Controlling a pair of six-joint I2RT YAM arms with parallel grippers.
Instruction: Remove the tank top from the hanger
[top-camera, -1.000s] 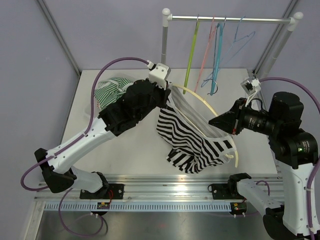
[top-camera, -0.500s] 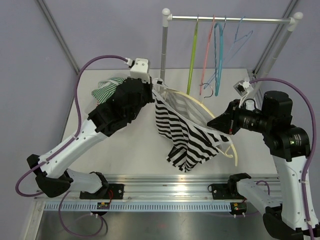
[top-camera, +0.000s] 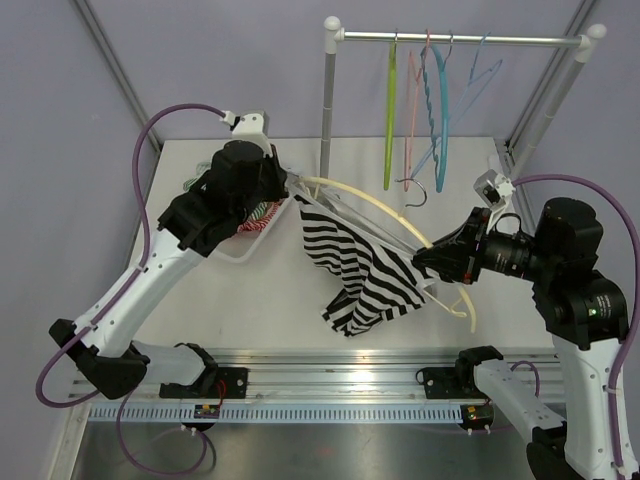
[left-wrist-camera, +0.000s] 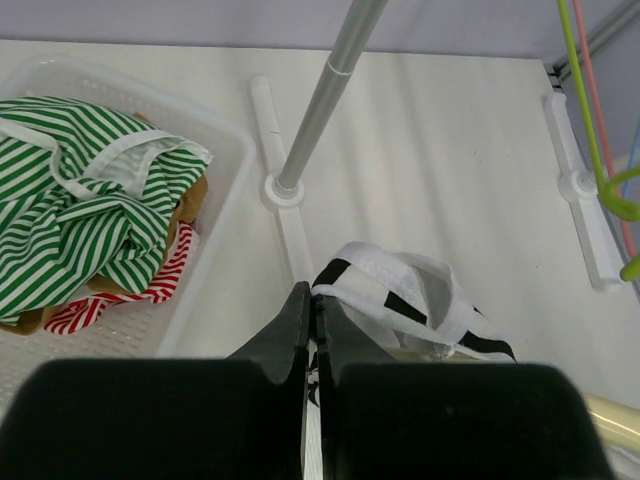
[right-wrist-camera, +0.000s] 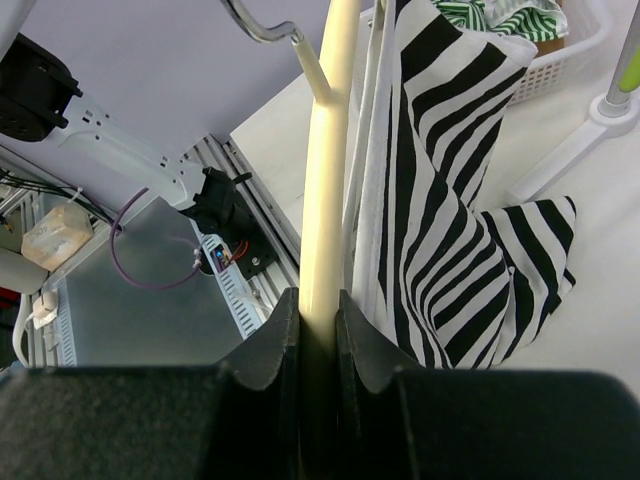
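Observation:
The cream hanger (top-camera: 372, 205) will next go up and outward in my right gripper, which will hook it on the rail's bare stretch (top-camera: 366, 37) by the green hanger and let go.
The black-and-white striped tank top (top-camera: 362, 274) hangs stretched between my two arms on a cream hanger (top-camera: 372, 205). My left gripper (top-camera: 284, 182) is shut on the top's white strap (left-wrist-camera: 400, 290), held above the table beside the rack's post. My right gripper (top-camera: 430, 262) is shut on the cream hanger's bar (right-wrist-camera: 325, 180) and holds it in the air. In the right wrist view the striped top (right-wrist-camera: 460, 200) drapes to the right of the bar, and the hanger's metal hook (right-wrist-camera: 262, 28) shows at the top.
A white basket (top-camera: 243, 240) with green-striped and red-striped clothes (left-wrist-camera: 90, 220) sits at the left. A clothes rack (top-camera: 460, 40) at the back carries green, pink and blue hangers (top-camera: 436, 110). Its post (left-wrist-camera: 325, 90) and feet stand close to my left gripper.
My left gripper has moved back and to the left, pulling the strap along the hanger. The top has stretched out and the hanger has swung with it. The right arm shifted slightly.

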